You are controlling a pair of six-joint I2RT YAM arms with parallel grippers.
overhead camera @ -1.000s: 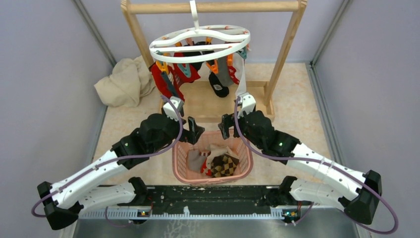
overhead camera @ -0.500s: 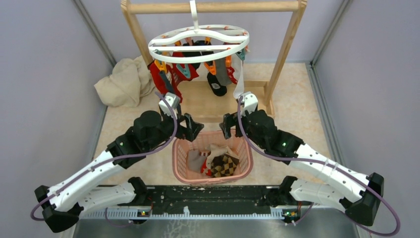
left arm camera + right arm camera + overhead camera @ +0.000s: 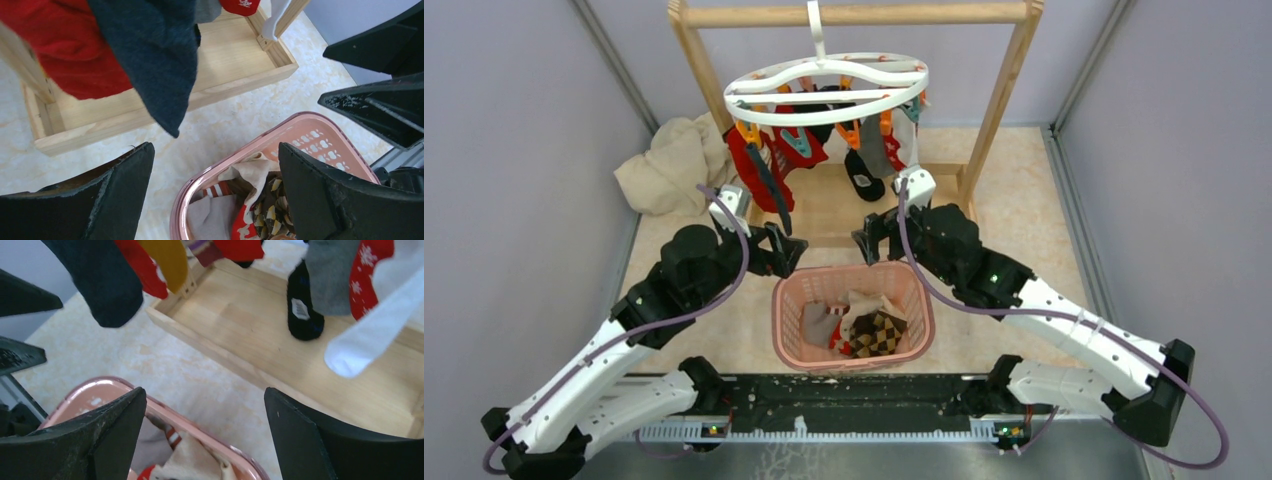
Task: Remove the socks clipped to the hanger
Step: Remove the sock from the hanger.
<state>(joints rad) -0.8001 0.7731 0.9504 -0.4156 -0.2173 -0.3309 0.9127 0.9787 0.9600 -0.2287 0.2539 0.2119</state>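
Note:
I will move my open left gripper outward onto the toe of the dark grey sock, because that loose lower end of the sock still hangs past the gripper's fingers.
The white ring hanger (image 3: 827,88) hangs from the wooden rail, with socks clipped under it: a red one (image 3: 749,160), a dark grey one (image 3: 771,188), a black one (image 3: 864,178) and a white one (image 3: 911,150). My left gripper (image 3: 786,252) is open and empty, low in front of the dark grey sock (image 3: 155,60), which hangs above and beyond its fingertips. My right gripper (image 3: 871,243) is open and empty too, below the black (image 3: 302,305), grey (image 3: 330,280) and white (image 3: 370,335) socks. Neither gripper touches a sock.
A pink slotted basket (image 3: 786,300) holding several loose socks sits just in front of both grippers. The wooden frame's base tray (image 3: 834,215) lies under the hanger, between its uprights (image 3: 1004,90). A beige cloth heap (image 3: 674,165) lies at the back left. Grey walls close both sides.
Both arms have drawn away from the basket toward the hanger. The left gripper shifted left, the right one slightly forward. Both stayed open.

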